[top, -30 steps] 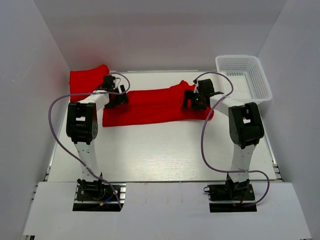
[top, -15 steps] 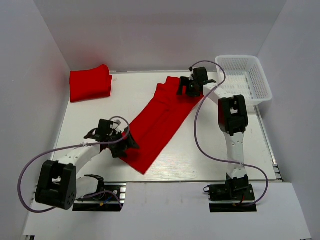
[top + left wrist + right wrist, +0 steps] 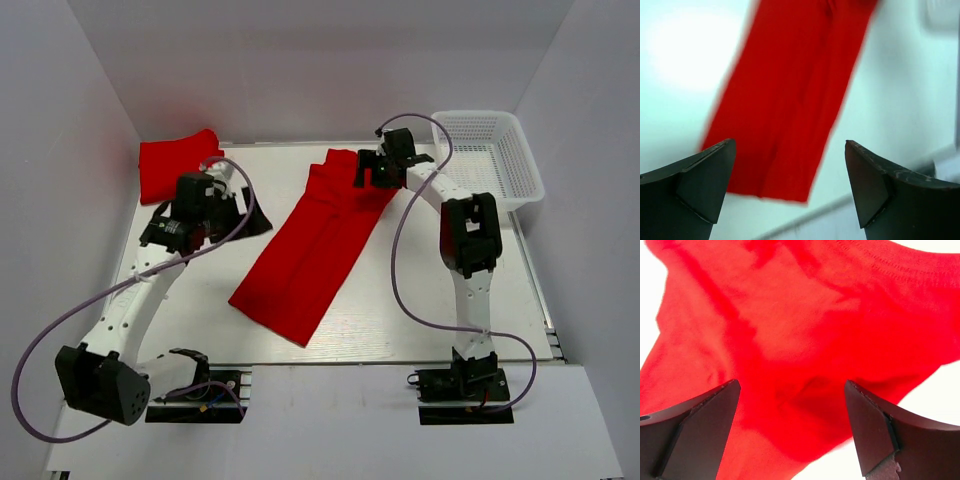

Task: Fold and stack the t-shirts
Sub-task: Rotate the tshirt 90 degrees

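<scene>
I need to move my left gripper back and down onto the long t-shirt's closer near-end corner (image 3: pixel 236 298) next, because that corner is below the open fingers and nearer my base.
A long folded red t-shirt (image 3: pixel 310 250) lies diagonally on the table, from the far middle down to the near left. It also shows in the left wrist view (image 3: pixel 790 95) and the right wrist view (image 3: pixel 790 340). A second folded red t-shirt (image 3: pixel 165 165) sits at the far left corner, partly behind the left arm. My left gripper (image 3: pixel 215 215) is open and empty, raised left of the long shirt (image 3: pixel 790 185). My right gripper (image 3: pixel 368 172) is open just above the shirt's far end (image 3: pixel 792 427), holding nothing.
A white mesh basket (image 3: pixel 510 180) stands at the far right. White walls close in the table on three sides. A metal rail (image 3: pixel 330 362) runs along the near table edge. Purple cables loop from both arms.
The left gripper has let go of the shirt's near end and swung up and back toward the far left. The shirt's near end now lies flat. The right gripper has moved toward the far edge and slightly up.
</scene>
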